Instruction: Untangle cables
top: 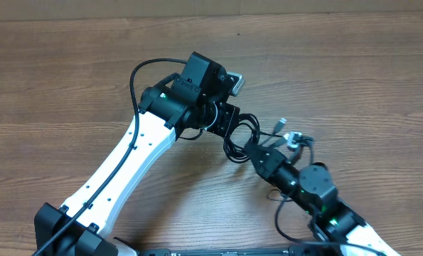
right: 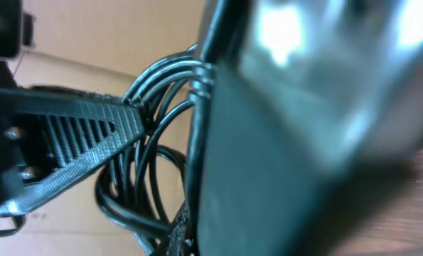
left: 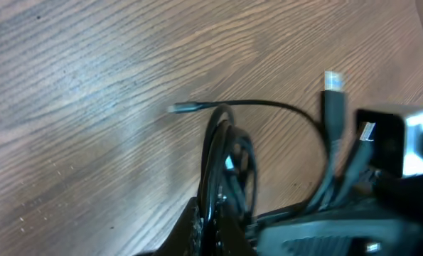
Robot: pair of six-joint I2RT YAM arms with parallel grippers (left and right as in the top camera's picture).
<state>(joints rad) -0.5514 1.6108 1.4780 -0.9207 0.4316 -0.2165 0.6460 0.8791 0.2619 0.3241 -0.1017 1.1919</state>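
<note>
My left gripper should next lower the pinched part of the cables onto the clear wood of the table right below. Then it should open its fingers to let it go.
The cables [top: 241,137] are a small black tangle above the wooden table, between my two grippers. Their plug ends [top: 283,124] stick out to the right. My left gripper [top: 229,122] is shut on the tangle's left side. In the left wrist view its fingers [left: 217,229] pinch several strands of the coil [left: 225,153]; one thin plug end [left: 179,108] hangs over the table and a silver plug [left: 332,80] stands at the right. My right gripper [top: 257,153] is shut on the tangle's right side. In the right wrist view its fingers [right: 190,231] clamp a strand of the cables [right: 151,99], mostly hidden behind a blurred cable plug close to the lens.
The wooden table [top: 353,64] stretches around both arms. The left arm's own thick black cable [top: 134,78] loops above its white link. The left gripper's ribbed finger [right: 76,139] fills the left of the right wrist view.
</note>
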